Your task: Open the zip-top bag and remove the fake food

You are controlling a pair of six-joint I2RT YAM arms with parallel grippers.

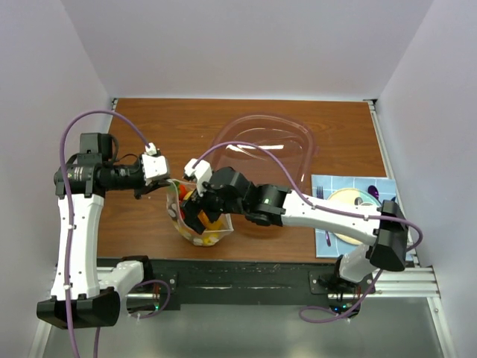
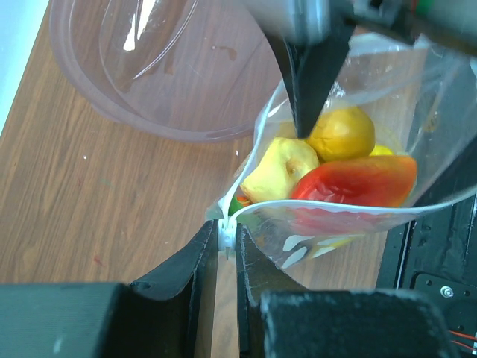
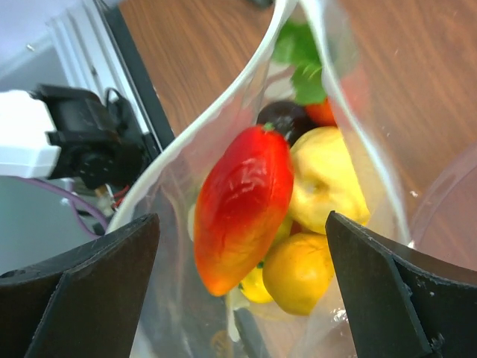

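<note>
My left gripper moves to the left in the top view next and down toward the bare tabletop, then lets go of the bag's zip corner, because that tabletop is clear.
The zip-top bag (image 1: 200, 224) stands open near the table's front edge, its polka dots faint. My left gripper (image 1: 170, 183) is shut on the bag's white zip corner (image 2: 226, 235) and holds the mouth up. My right gripper (image 1: 195, 205) is open over the mouth; one black finger (image 2: 309, 74) reaches down inside. In the right wrist view the gripper (image 3: 242, 218) straddles the fake food in the bag (image 3: 186, 134): a red-orange piece (image 3: 242, 201), a yellow one (image 3: 324, 179), an orange one (image 3: 298, 272), a dark one (image 3: 287, 115) and green leaves (image 3: 302, 60).
A large clear pinkish bowl (image 1: 268, 145) lies just behind the bag, also in the left wrist view (image 2: 149, 74). A blue placemat (image 1: 387, 186) with a plate, spoon and fork lies at the right. The black rail (image 1: 246, 272) runs along the table's near edge.
</note>
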